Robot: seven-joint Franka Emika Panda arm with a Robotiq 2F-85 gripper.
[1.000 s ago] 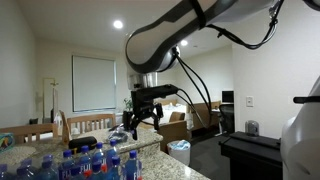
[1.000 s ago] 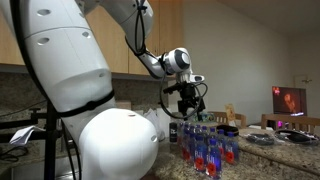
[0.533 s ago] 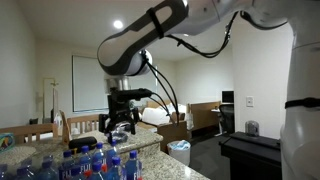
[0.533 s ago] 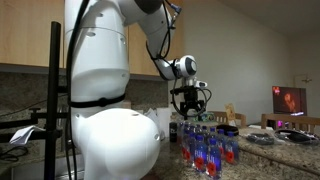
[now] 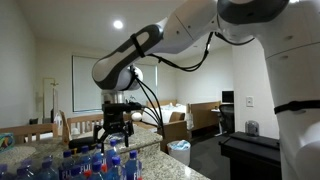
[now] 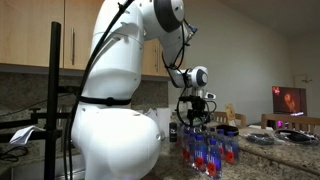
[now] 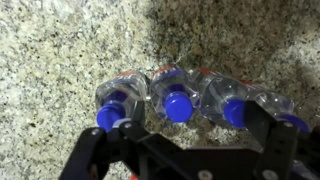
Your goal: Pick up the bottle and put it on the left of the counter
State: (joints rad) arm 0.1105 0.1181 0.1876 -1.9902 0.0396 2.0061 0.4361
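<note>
My gripper moves down over the middle bottle's blue cap (image 7: 179,107) next and closes there, as its spread fingers are on either side in the wrist view.
Several small clear bottles with blue caps and red bands stand in a cluster on the speckled granite counter (image 7: 60,50), seen in both exterior views (image 5: 85,162) (image 6: 208,150). The wrist view looks down on four of them in a row: a left bottle (image 7: 112,112), two middle bottles (image 7: 178,103) and a right bottle (image 7: 237,111). My gripper (image 7: 180,140) is open and empty, its dark fingers spread wider than a middle bottle. It hangs just above the cluster in both exterior views (image 5: 113,131) (image 6: 197,118). I cannot tell which bottle is the task's.
A black desk (image 5: 250,150) and a white bin (image 5: 180,150) stand beyond the counter's end. Black objects sit further along the counter. The robot's big white body (image 6: 110,140) fills one side. A wooden chair (image 5: 62,126) stands behind the counter.
The arm has swung over and lowered, bringing the open gripper from beside the cluster to just above the bottles. The bottles have not moved.
</note>
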